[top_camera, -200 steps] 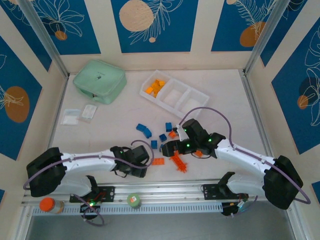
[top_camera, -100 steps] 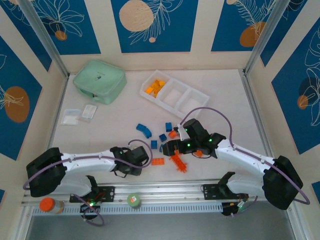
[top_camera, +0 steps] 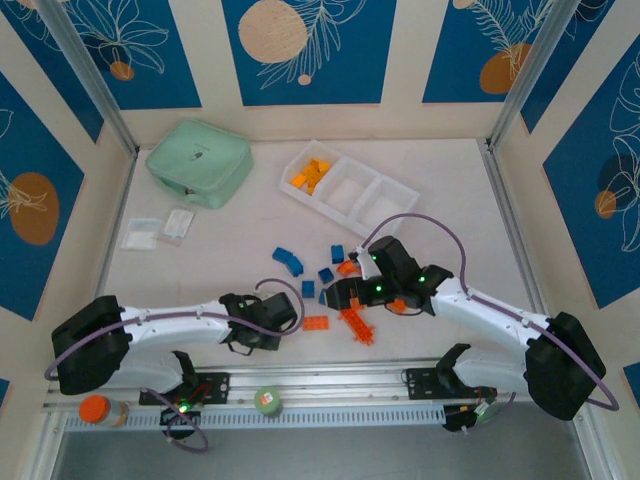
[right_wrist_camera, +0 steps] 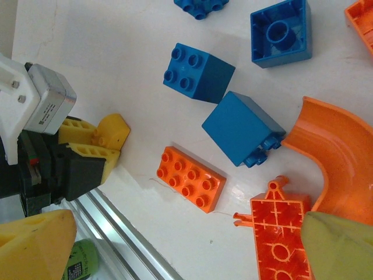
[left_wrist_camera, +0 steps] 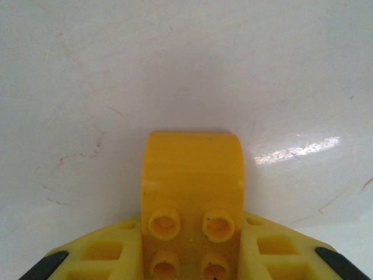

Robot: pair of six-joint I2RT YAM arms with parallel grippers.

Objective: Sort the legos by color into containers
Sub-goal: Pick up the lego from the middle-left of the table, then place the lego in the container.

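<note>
The tray section by the mint-green case already has yellow-orange, so my left gripper will next move up and outward over it to release that lego.
My left gripper [left_wrist_camera: 192, 256] is shut on a yellow-orange lego [left_wrist_camera: 192, 181], low over the bare white table; from the right wrist it shows as a yellow lego [right_wrist_camera: 112, 130] left of an orange-red plate [right_wrist_camera: 190, 178]. My right gripper [right_wrist_camera: 192, 251] stands open above that plate, blue legos [right_wrist_camera: 242, 128], an orange-red arch [right_wrist_camera: 332, 151] and an upturned orange-red piece [right_wrist_camera: 280, 233]. From above, the left gripper [top_camera: 290, 321] and right gripper [top_camera: 345, 295] flank the loose legos [top_camera: 326, 274]. The white tray [top_camera: 413, 188] holds yellow-orange legos [top_camera: 311, 175] in its left compartment.
A mint-green case [top_camera: 200, 160] lies at the back left, with clear packets [top_camera: 160, 230] in front of it. An aluminium rail [top_camera: 320, 385] runs along the near edge, carrying a green roll [top_camera: 267, 400] and an orange-capped bottle [top_camera: 95, 408].
The left gripper has shifted slightly and closed on the yellow-orange lego. The right gripper has edged a little away from the near edge. The loose legos lie as before.
</note>
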